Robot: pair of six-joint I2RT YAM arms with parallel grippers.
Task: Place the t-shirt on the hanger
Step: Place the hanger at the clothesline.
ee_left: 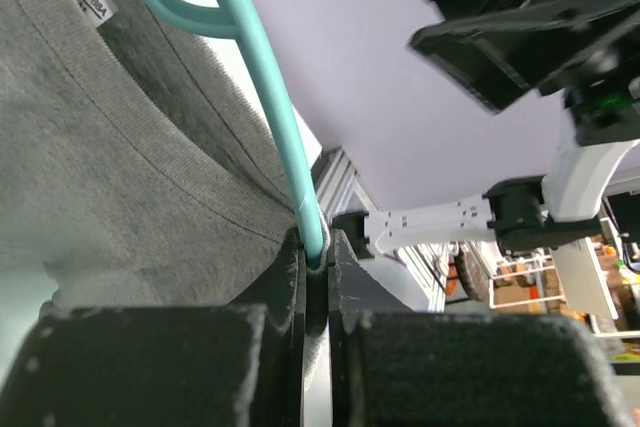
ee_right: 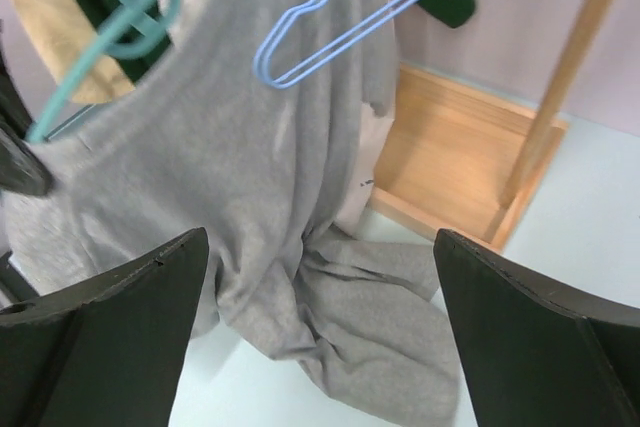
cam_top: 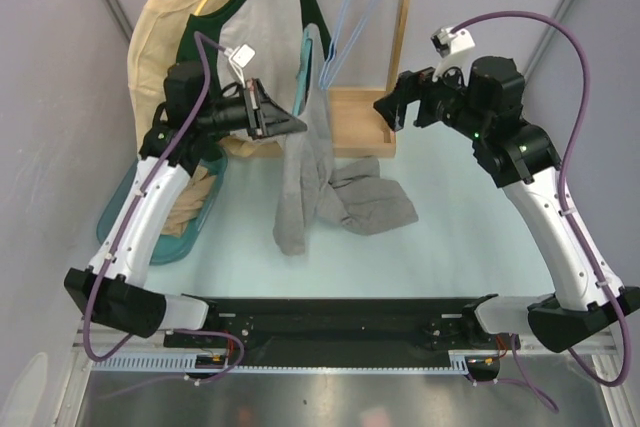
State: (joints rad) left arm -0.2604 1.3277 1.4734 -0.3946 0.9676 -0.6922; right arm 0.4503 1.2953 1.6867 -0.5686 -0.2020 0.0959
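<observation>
The rack's top bar is free above and outward, beside the raglan shirt. My left gripper will lift the hanger outward onto it next and let go.
The grey t-shirt [cam_top: 300,177] hangs from the teal hanger [ee_left: 268,97], and its lower part lies crumpled on the table [cam_top: 370,205]. My left gripper [ee_left: 318,252] is shut on the hanger's thin arm, with the shirt's neck edge running down beside the fingers. In the top view the left gripper [cam_top: 298,124] is held up in front of the rack. My right gripper [cam_top: 386,107] is open wide, to the right of the shirt and apart from it. In the right wrist view the t-shirt [ee_right: 250,167] and the hanger's hook [ee_right: 120,17] lie beyond the open right gripper [ee_right: 320,239].
A wooden rack stands at the back on a flat wooden base [cam_top: 358,125]. On it hang a pale yellow shirt [cam_top: 158,37], a green-and-white raglan shirt [cam_top: 262,22] and pale blue hangers [cam_top: 356,7]. A teal tub [cam_top: 150,222] holding clothes sits at the left.
</observation>
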